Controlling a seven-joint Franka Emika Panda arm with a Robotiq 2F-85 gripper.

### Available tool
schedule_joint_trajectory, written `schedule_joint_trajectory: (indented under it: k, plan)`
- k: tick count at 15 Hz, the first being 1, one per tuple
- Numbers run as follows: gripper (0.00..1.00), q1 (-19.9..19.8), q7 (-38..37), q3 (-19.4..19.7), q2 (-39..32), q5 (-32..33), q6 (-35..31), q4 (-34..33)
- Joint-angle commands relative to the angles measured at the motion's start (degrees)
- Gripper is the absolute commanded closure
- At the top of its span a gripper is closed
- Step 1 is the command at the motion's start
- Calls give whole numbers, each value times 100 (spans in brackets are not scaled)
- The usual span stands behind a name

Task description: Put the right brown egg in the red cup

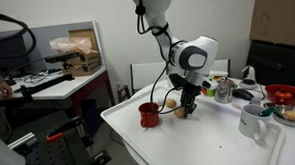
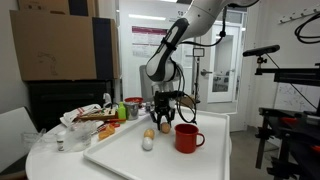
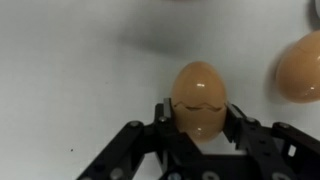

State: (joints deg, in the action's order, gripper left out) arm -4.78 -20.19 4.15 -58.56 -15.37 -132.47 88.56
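The held brown egg is lower than the red cup's rim, so my gripper needs to lift it next, move over the red cup's opening (image 1: pixel 149 106) and release it.
In the wrist view a tan-brown egg (image 3: pixel 197 98) with a zigzag crack line around its middle sits between my gripper's (image 3: pixel 198 122) two black fingers, which press on both of its sides. A second brown egg (image 3: pixel 300 65) lies apart at the upper right. In both exterior views my gripper (image 1: pixel 187 108) (image 2: pixel 164 120) is low over the white table, close beside the red cup (image 1: pixel 148 114) (image 2: pixel 186 138), which stands upright. Another brown egg (image 2: pixel 151 133) and a whitish egg-like thing (image 2: pixel 147 144) lie near the cup. Whether the held egg still touches the table cannot be told.
A white mug (image 1: pixel 253 120) and a wide red bowl (image 1: pixel 285 91) stand at one end of the white table (image 1: pixel 190 146). Food items, a green bottle (image 2: pixel 133 105) and clutter (image 2: pixel 90 120) lie along the far side. Office furniture surrounds the table.
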Motion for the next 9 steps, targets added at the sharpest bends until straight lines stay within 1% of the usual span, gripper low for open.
schedule_joint_trajectory:
  k: [1,5,9]
  plan:
    - [78,134,-12,61,304,99,-79,300]
    - [78,271,16,101,642,179,-297,644]
    - [78,428,10,191,1204,318,-637,1287]
